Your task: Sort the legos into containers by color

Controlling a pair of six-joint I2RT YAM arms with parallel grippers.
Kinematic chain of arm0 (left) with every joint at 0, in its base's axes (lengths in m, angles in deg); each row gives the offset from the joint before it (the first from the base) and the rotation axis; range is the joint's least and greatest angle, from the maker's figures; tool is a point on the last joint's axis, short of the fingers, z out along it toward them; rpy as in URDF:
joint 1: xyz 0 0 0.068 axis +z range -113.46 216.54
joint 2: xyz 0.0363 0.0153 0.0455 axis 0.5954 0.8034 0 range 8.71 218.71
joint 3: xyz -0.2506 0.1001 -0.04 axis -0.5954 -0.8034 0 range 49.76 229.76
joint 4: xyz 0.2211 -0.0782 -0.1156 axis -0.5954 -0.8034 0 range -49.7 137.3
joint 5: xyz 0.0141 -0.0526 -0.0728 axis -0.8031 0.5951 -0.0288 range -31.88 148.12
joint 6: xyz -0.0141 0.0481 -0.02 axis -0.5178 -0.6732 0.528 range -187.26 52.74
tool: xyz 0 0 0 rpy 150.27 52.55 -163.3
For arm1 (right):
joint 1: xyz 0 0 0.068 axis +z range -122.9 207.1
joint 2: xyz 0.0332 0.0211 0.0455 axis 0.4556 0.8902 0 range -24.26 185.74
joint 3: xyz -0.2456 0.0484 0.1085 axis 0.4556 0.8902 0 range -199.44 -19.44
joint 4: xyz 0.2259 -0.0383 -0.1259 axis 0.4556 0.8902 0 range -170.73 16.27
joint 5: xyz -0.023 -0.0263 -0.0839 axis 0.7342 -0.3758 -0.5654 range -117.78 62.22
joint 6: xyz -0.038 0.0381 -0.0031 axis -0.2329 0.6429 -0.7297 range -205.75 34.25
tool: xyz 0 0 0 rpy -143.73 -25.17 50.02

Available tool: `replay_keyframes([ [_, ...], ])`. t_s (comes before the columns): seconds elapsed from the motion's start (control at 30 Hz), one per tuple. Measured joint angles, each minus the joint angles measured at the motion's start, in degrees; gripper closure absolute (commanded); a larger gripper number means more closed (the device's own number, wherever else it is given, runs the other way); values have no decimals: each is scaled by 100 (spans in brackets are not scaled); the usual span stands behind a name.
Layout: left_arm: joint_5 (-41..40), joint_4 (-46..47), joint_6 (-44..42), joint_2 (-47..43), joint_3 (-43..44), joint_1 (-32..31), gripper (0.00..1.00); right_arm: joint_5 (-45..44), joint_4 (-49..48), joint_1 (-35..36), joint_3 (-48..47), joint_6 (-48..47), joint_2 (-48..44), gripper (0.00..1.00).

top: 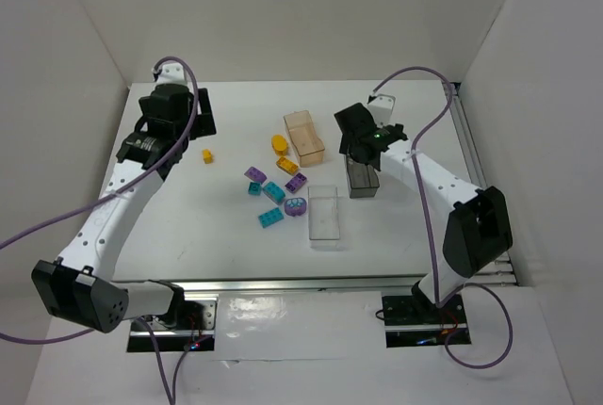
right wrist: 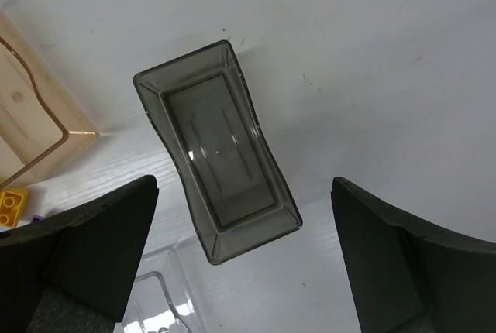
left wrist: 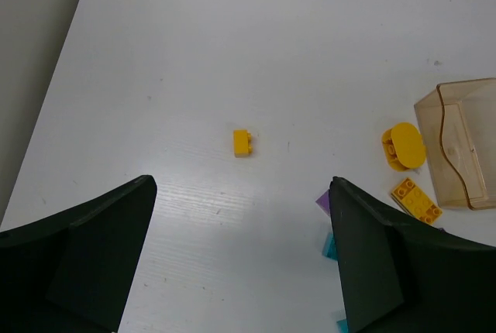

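The middle teal brick lies at an angle, so my right gripper needs to swing to the left in the top view next, turn and go down onto that brick's long sides.
My left gripper (top: 172, 121) is open and empty, high over the table's left side, above a small yellow brick (top: 207, 155) that lies ahead of its fingers (left wrist: 242, 142). My right gripper (top: 363, 139) is open and empty, hovering over the dark grey box (top: 364, 184), which is empty between its fingers (right wrist: 217, 159). The tan box (top: 304, 137) and clear box (top: 323, 214) are empty. A rounded yellow piece (top: 280, 143) and a yellow brick (top: 287, 165) lie beside the tan box. Purple bricks (top: 254, 175) and teal bricks (top: 271, 218) lie at the table's middle.
White walls close in the table on the left, back and right. A metal rail (top: 471, 160) runs along the right edge. The right arm's purple cable (top: 419, 132) hangs over the back right.
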Motion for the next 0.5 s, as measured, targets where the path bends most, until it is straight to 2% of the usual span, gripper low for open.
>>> replay_keyframes([
  [0.2, 44, -417, 321, 407, 446, 9, 0, 68, -33, 168, -57, -210, 284, 0],
  [0.3, 214, -608, 393, 730, 662, 17, 0, 369, -162, 350, -76, -549, 363, 4],
  [0.4, 409, -852, 562, 881, 667, 33, 0, 1060, -551, 570, -81, -968, 361, 6],
  [0.5, 699, -1043, 748, 874, 660, 109, 1, 2142, -743, 713, -313, -1353, 490, 7],
])
